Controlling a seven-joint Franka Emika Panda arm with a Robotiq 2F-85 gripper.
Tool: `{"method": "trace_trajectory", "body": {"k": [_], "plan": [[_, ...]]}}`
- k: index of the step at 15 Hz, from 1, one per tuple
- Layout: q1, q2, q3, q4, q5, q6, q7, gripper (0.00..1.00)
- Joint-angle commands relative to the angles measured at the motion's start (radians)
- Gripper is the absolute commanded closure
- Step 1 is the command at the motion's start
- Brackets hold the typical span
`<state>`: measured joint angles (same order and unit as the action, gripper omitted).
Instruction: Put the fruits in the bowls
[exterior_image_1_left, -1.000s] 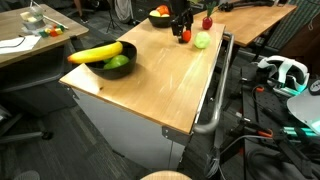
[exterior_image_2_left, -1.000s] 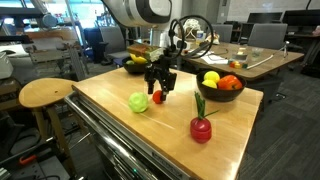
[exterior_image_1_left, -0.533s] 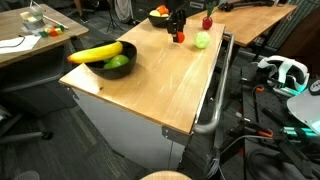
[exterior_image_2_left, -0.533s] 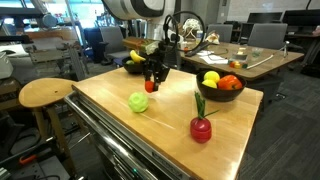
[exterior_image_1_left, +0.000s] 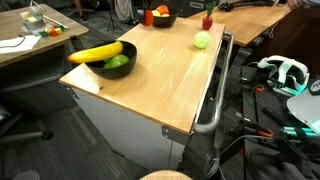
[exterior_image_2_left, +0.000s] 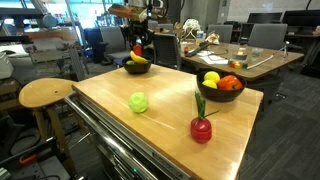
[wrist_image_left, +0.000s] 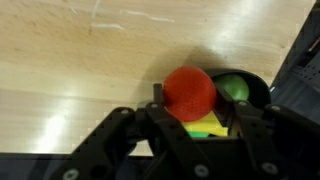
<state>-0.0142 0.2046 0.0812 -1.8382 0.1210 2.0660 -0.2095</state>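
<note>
My gripper needs to go down toward the right in the wrist view next and let go over the banana bowl's middle (exterior_image_1_left: 112, 59) (wrist_image_left: 234, 96), because the red fruit hangs high near the bowl's rim.
My gripper (exterior_image_2_left: 138, 47) is shut on a small round red fruit (wrist_image_left: 189, 90) and holds it in the air over the black bowl (exterior_image_2_left: 137, 68) at the table's far side. That bowl (exterior_image_1_left: 124, 68) has a yellow banana (exterior_image_1_left: 96, 53) and a green fruit (exterior_image_1_left: 117, 62) in it; in the wrist view its rim (wrist_image_left: 262, 88) and the green fruit (wrist_image_left: 234, 88) show under the held fruit. The other black bowl (exterior_image_2_left: 220, 94) holds yellow and orange fruits. A green fruit (exterior_image_2_left: 138, 102) and a red fruit with a green stem (exterior_image_2_left: 201, 128) lie on the wooden table (exterior_image_2_left: 160, 125).
A round wooden stool (exterior_image_2_left: 45, 93) stands beside the table. A metal rail (exterior_image_1_left: 215, 95) runs along one table edge. A second desk (exterior_image_1_left: 30, 38) with small items is nearby, and cables and a white headset (exterior_image_1_left: 285, 70) lie beyond the rail.
The gripper closed on the red fruit beside the orange-fruit bowl, lifted it off the table and carried it up and across to above the banana bowl.
</note>
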Motion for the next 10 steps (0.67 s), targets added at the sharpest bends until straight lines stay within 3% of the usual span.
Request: {"method": "trace_trajectory", "body": {"k": [1,8,9,10], "plan": [[0.009,0.112,0.035,0.152,0.091,-0.019,-0.170,0.77],[0.002,0.287,0.086,0.313,0.120,-0.083,-0.307,0.77],[0.003,0.302,0.086,0.328,0.113,-0.095,-0.308,0.67],[0.003,0.312,0.087,0.338,0.109,-0.099,-0.312,0.27]]}}
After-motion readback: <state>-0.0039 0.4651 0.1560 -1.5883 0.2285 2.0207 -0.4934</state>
